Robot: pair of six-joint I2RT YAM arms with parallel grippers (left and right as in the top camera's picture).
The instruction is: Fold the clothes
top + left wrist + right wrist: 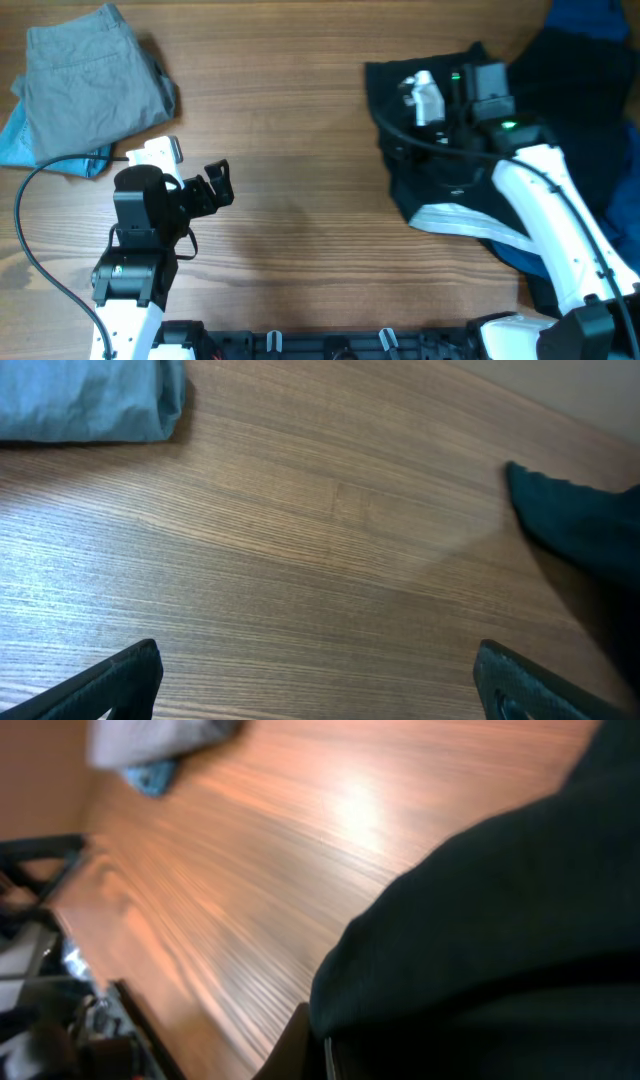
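Observation:
My left gripper needs to move next, open, toward the shorts (440, 185) and go down onto their near corner by the whitish lining (460, 220).
The black shorts (440, 185) lie rumpled at the right of the table, with the whitish waistband lining (460, 220) showing at the near edge. My right gripper (405, 125) is holding up the shorts' left part. In the right wrist view one finger (305, 1045) shows under a raised edge of the black cloth (480, 940), which fills the jaws, so it looks shut on the shorts. My left gripper (218, 185) is open and empty over bare wood at the left; its fingers (315, 665) stand wide apart. The shorts' edge shows far right in the left wrist view (580, 525).
Grey folded trousers (90, 80) lie at the back left on a light blue cloth (90, 400). A bigger deep-blue garment (590, 60) is heaped at the back right, beside the shorts. A black cable (30, 250) runs along the left edge.

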